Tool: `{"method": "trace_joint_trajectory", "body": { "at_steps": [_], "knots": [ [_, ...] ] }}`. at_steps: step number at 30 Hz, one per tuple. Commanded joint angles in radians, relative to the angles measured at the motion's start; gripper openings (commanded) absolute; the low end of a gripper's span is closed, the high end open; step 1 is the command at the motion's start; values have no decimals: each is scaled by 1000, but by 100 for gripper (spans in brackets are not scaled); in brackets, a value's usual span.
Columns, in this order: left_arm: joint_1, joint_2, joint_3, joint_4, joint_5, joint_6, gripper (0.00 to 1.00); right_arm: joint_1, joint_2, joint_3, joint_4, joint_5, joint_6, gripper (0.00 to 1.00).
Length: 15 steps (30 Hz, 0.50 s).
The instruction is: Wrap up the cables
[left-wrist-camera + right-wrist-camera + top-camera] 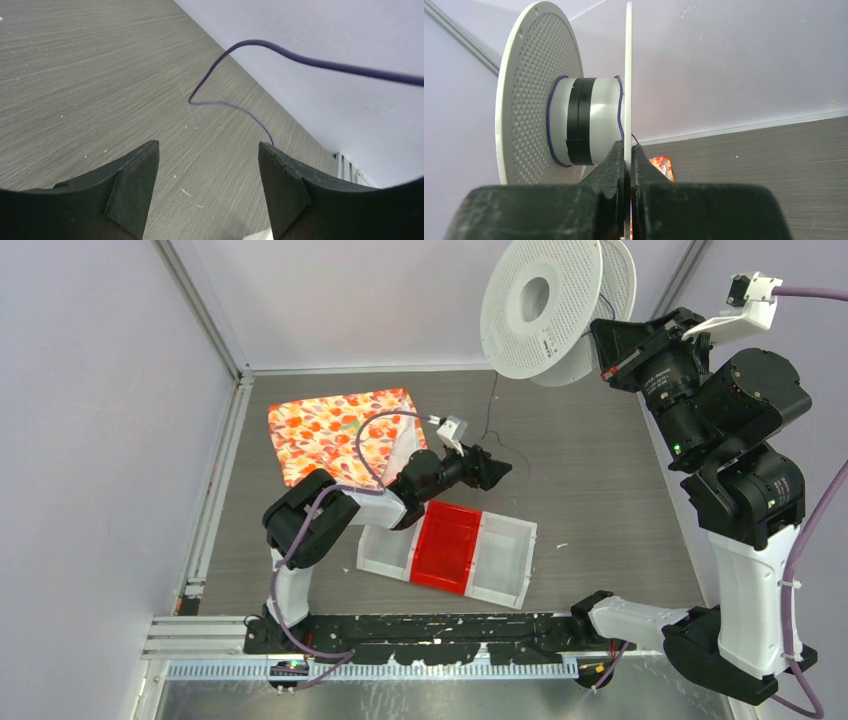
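The bend in the cable (492, 405) sits beyond my left gripper's open fingers, so my left gripper moves to the right in the top view onto that bend next.
The cable (492, 405) is a thin dark wire hanging from the white spool (545, 310) behind my left gripper (497, 470), its loose end in the air above the table. In the left wrist view the cable (220, 102) hangs bent above the table, rises to the right, and its far, loose end reaches the right fingertip (267, 150). My left gripper (207, 150) is open and empty, low over the table. My right gripper (606, 352) holds the spool high up. In the right wrist view it (628, 147) is shut on the spool's thin flange (628, 60). A few cable turns (552, 125) circle the hub.
A floral cloth (340, 430) lies at the back left, under the left arm. A white tray (505, 560) with a red middle compartment (445, 545) sits in front of the left gripper's arm. Walls close in on the left, back and right.
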Motion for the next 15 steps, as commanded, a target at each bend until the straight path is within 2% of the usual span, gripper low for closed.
{"method": "trace_joint_trajectory", "body": {
  "at_steps": [1,15],
  "knots": [
    [-11,15,60,90,-60,-54,73,1,-13,16,145,-1,27,1],
    [-46,68,121,55,-104,-159,73,1,-8,8,153,3,29,0]
  ]
}}
